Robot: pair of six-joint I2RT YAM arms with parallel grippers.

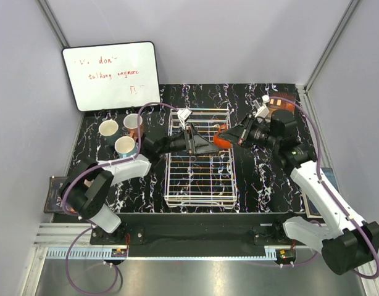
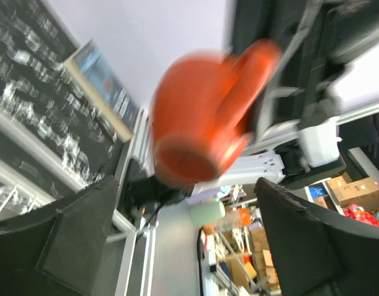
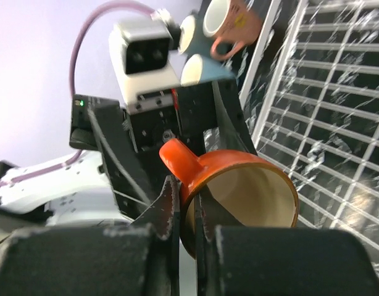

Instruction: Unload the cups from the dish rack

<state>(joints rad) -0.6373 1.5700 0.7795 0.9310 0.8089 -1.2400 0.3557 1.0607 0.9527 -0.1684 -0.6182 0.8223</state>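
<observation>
The cup still hangs over the rack [image 1: 199, 179], so I should move my right gripper to the right in the top view, then down to the bare tabletop, and let go of the cup there.
An orange-red cup [image 1: 221, 137] with a pale inside hangs over the right edge of the white wire dish rack [image 1: 199, 179]. My right gripper [image 1: 231, 135] is shut on its rim beside the handle; in the right wrist view the cup [image 3: 251, 191] sits with its wall between the gripper's [image 3: 188, 200] two closed jaws. My left gripper [image 1: 205, 145] stands open just left of it. The left wrist view shows the blurred cup [image 2: 202, 123] beyond the left gripper [image 2: 186, 203], clear of both fingers [image 2: 66, 246]. No other cup shows in the rack.
Three cups stand on the table left of the rack: a salmon one [image 1: 134, 123], a dark one [image 1: 108, 129] and a light blue one [image 1: 125, 146]. A whiteboard [image 1: 110, 75] leans at the back left. A brownish object [image 1: 282, 102] sits behind the right wrist.
</observation>
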